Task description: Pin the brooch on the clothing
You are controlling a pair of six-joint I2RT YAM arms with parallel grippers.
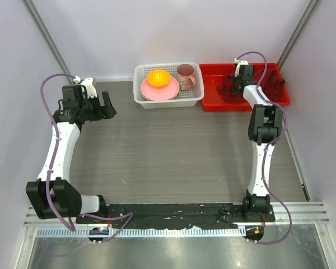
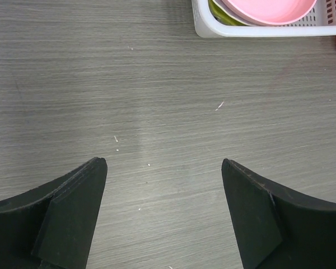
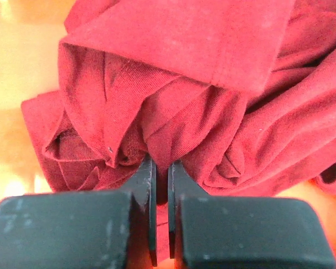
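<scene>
My right gripper holds the fold of the crumpled shirt. I will lift it high and back next to let go, because there is bare table with room for the shirt back by the tray.
The dark red T-shirt lies crumpled in the red tray at the back right; it also shows in the top view. My right gripper is down in the tray, jaws shut on a fold of the shirt; it shows in the top view too. My left gripper is open and empty over bare table at the back left; its fingers stand wide apart. The brooch is not in view.
A white basket stands at the back centre with a pink plate, a yellow-orange round thing and a pink cup. Its corner shows in the left wrist view. Walls close in on both sides.
</scene>
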